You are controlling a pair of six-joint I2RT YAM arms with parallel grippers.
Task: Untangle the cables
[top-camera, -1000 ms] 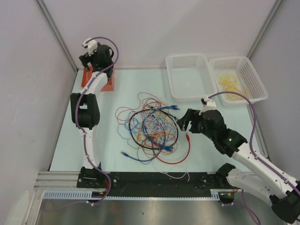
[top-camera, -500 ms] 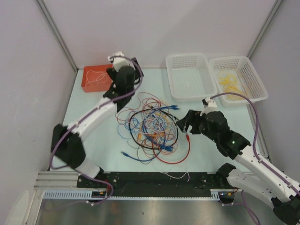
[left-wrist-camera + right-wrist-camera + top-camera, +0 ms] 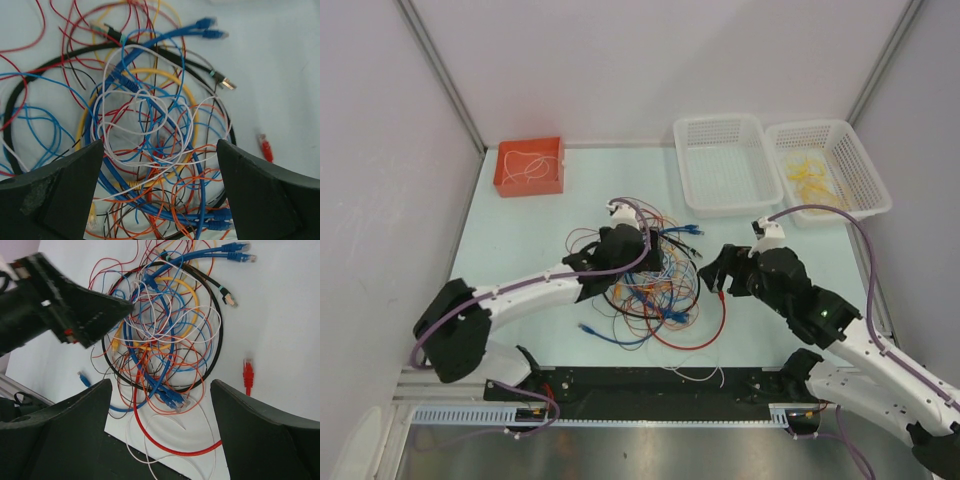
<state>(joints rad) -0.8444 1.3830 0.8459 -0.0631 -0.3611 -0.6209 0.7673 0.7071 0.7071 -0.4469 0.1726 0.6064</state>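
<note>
My left gripper should go down next into the loops inside the yellow ring, because the thin blue cable is below its open fingers among white wire.
The cables lie in one tangled heap mid-table: red, blue, orange, white and yellow wires inside a black loop. My left gripper hovers over the heap's upper left, open and empty. In the left wrist view the tangle fills the frame and the open gripper has wires under the gap. My right gripper is open and empty just right of the heap. In the right wrist view the gripper is above a thick red cable loop and a white wire at the table's near edge.
A red tray at the back left holds a white wire. Two white baskets stand at the back right, the left one and the right one, which holds yellow wires. A red plug lies by the right gripper. A blue plug lies near the front.
My left arm has swung from the red tray at the back left down and right, and is now over the tangle. My right gripper has shifted only slightly.
</note>
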